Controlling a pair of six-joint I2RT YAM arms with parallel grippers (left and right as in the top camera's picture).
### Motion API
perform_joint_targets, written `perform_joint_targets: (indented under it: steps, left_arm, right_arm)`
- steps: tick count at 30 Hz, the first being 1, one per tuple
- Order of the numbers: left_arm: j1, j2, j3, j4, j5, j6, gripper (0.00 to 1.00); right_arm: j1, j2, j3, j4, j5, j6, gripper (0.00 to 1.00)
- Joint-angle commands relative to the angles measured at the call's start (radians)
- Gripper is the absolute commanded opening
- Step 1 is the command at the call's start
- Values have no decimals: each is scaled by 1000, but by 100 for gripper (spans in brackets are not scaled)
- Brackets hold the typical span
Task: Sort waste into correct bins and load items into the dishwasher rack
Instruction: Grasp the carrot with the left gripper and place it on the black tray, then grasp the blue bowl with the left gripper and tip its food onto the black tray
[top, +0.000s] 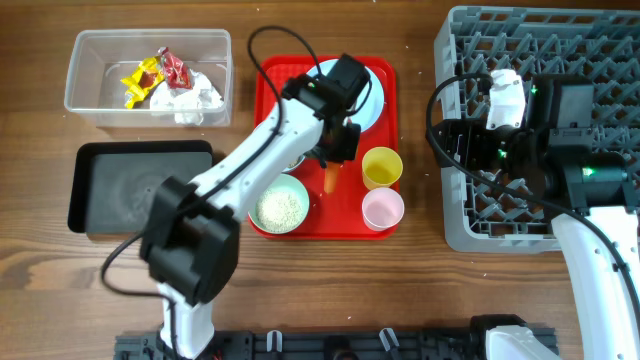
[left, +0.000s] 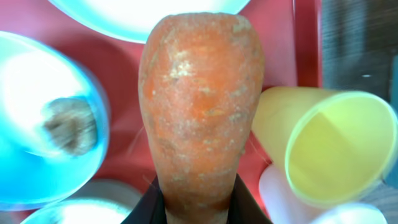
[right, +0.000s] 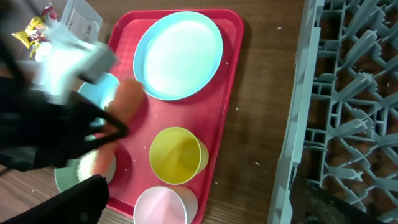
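The black tray is empty while the clear tub holds wrappers and tissue, so the left gripper will carry the carrot (top: 330, 178) past the bowls and down into the black tray.
My left gripper (left: 199, 196) is shut on the thin end of an orange carrot (left: 200, 106) and holds it above the red tray (top: 340, 225). In the overhead view the carrot (top: 330, 178) hangs between a bowl of white rice (top: 281, 205) and the yellow cup (top: 381, 167). A light blue bowl with a brown lump (left: 50, 124) is to its left. The pale pink cup (top: 382, 209) and the light blue plate (top: 372, 92) are on the tray. My right gripper (top: 445, 135) is open and empty at the left edge of the grey dishwasher rack (top: 600, 60).
The clear tub (top: 95, 95) at the back left holds yellow and red wrappers (top: 160, 72) and white tissue (top: 190, 100). The black tray (top: 100, 190) lies in front of it. A strip of wood separates the red tray from the rack.
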Motion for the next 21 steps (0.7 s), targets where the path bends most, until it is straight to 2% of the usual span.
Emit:
perform_joint_targets:
  steps: [1, 5, 7, 11, 13, 16, 19, 21]
  left_arm:
    - [54, -140, 33, -82, -136, 12, 8]
    - [320, -174, 33, -218, -157, -24, 6]
    - [526, -166, 32, -255, -182, -40, 5]
    - [863, -165, -19, -239, -181, -40, 4]
    - [1028, -165, -131, -178, -116, -40, 4]
    - [1147, -165, -331, -52, 30, -40, 4]
    - [1150, -165, -540, 162, 41, -64, 6]
    - [1150, -165, -591, 231, 44, -66, 17]
  right_arm:
    - [3, 1, 19, 5, 14, -13, 96]
    - [3, 1, 19, 6, 14, -13, 96]
    - [3, 1, 19, 10, 14, -13, 96]
    - [3, 1, 19, 10, 14, -13, 98]
    - [3, 1, 19, 14, 14, -13, 99]
    - [3, 1, 19, 21, 13, -13, 99]
    - [3, 1, 19, 29, 13, -13, 100]
    - [3, 1, 19, 28, 13, -13, 99]
